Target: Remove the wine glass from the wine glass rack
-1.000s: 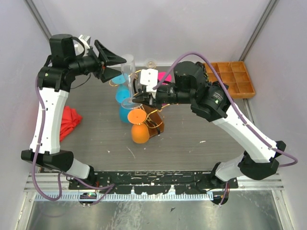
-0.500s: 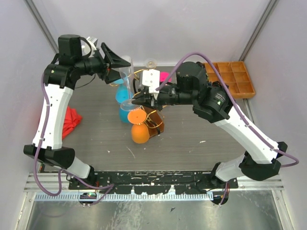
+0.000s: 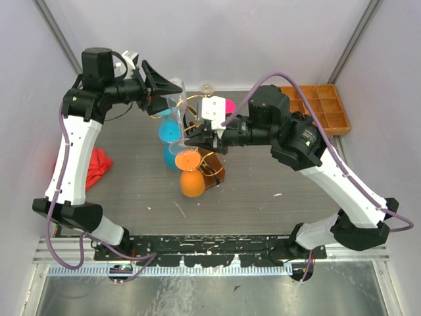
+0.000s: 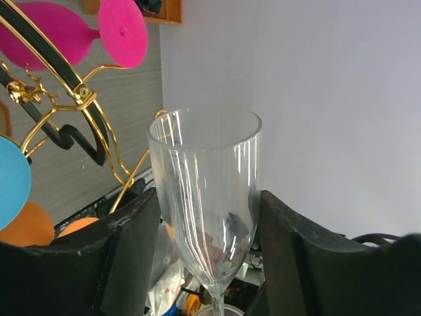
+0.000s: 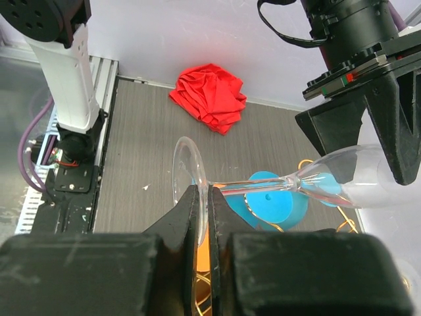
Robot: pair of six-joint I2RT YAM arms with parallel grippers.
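Note:
The sideways glass will next swing away from the rack (image 3: 212, 164) in my left gripper, turn foot down and be lowered onto bare tabletop beyond the red cloth.
The clear wine glass (image 3: 176, 99) lies on its side in the air over the left of the gold wire rack (image 3: 212, 164). My right gripper (image 3: 192, 139) is shut on the glass's foot disc (image 5: 184, 168), edge-on between the pads (image 5: 205, 197). My left gripper (image 3: 163, 89) has a finger on each side of the bowl (image 4: 204, 151), and both touch it (image 4: 209, 197). In the right wrist view rack wire shows near the stem (image 5: 256, 187).
Blue (image 3: 170, 128), orange (image 3: 192, 182) and pink (image 3: 227, 105) glasses hang on the rack, whose gold arms (image 4: 99, 131) are close beside the bowl. A red cloth (image 3: 95, 164) lies at the left. A compartmented wooden tray (image 3: 319, 108) stands at the back right.
My left gripper has moved right and brought its fingers around the clear glass's bowl. My right arm has shifted slightly right, still holding the foot.

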